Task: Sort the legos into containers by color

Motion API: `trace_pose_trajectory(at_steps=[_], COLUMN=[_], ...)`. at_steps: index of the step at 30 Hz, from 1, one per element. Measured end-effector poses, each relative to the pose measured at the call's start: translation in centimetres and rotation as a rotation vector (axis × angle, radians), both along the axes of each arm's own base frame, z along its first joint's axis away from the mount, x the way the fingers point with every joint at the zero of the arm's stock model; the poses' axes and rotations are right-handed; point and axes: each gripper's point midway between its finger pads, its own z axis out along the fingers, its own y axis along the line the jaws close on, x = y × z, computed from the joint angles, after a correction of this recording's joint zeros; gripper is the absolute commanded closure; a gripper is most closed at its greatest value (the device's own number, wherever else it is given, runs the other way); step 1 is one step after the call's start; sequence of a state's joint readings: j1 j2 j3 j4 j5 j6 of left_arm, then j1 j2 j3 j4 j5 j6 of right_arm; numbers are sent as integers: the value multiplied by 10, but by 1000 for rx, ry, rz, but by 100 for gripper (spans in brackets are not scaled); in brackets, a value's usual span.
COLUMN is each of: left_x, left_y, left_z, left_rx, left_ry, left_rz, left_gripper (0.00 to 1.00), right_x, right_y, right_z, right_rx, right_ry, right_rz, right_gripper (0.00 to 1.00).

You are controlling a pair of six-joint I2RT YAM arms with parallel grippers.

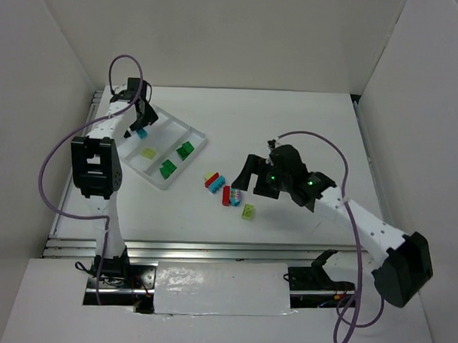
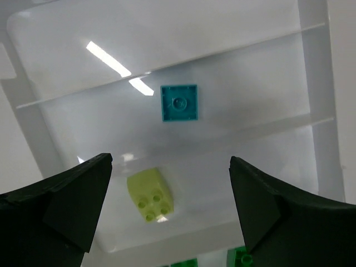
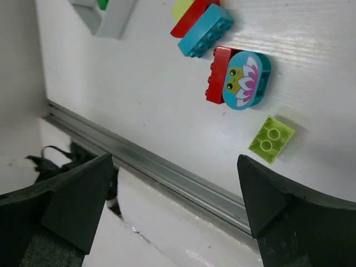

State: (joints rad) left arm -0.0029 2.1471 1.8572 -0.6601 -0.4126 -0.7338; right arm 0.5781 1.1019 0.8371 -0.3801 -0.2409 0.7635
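Observation:
My right gripper needs to move to its left in the top view and down to the joined red and teal piece [image 3: 246,79] next, with its fingers astride both.
My left gripper [image 1: 139,123] [image 2: 169,167] hangs open over the far end of the white tray [image 1: 194,130], with nothing between its fingers. Below it a teal lego [image 2: 179,103] [image 1: 140,131] rests studs-down in one container. A pale yellow lego [image 2: 150,194] [image 1: 148,152] sits in the container beside it, and four green legos [image 1: 185,148] [image 1: 167,168] in the one after that. My right gripper [image 1: 245,183] [image 3: 175,167] is open and empty above the loose legos: a red one [image 3: 192,16], a blue one [image 3: 206,30], a red one [image 3: 218,75] joined to a teal printed piece [image 3: 246,79], and a lime one [image 3: 271,139].
The loose legos lie mid-table, right of the tray's near corner [image 3: 111,19]. A metal rail [image 3: 167,169] runs along the table's near edge. White walls enclose the table on the left, back and right.

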Motion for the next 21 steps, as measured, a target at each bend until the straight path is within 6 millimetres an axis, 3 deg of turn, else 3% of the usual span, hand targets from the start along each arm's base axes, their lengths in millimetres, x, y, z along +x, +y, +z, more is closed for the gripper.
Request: trace_pose_trajectory(at_steps=[3,6,11,13,17,21], left_x=[-25,-67,-131,-157,-194,-216], left_y=[-8,-20,-55,-73,-85,-89], left_z=[25,81,184,204,193,158], left_rx=[-41,-82,-107,-130,-150,-149], left_ry=[-33,-150,-442,-515,-508,-413], left_rz=[-17,-60,-190,-269,-369,-443], left_gripper=[1,0,0,0,0,1], right_x=[11,25,49,57,57,53], right_y=[21,32,29,29,30,34], right_z=[-12,-25,-60,-76,-104,-122], right_rx=[-145,-255,-451,-511,-585,-621], right_ry=[-3,-23,5,23,61,86], right_rz=[1,-30,-109,-123,-114,-95], right_gripper=[0,0,0,0,0,2])
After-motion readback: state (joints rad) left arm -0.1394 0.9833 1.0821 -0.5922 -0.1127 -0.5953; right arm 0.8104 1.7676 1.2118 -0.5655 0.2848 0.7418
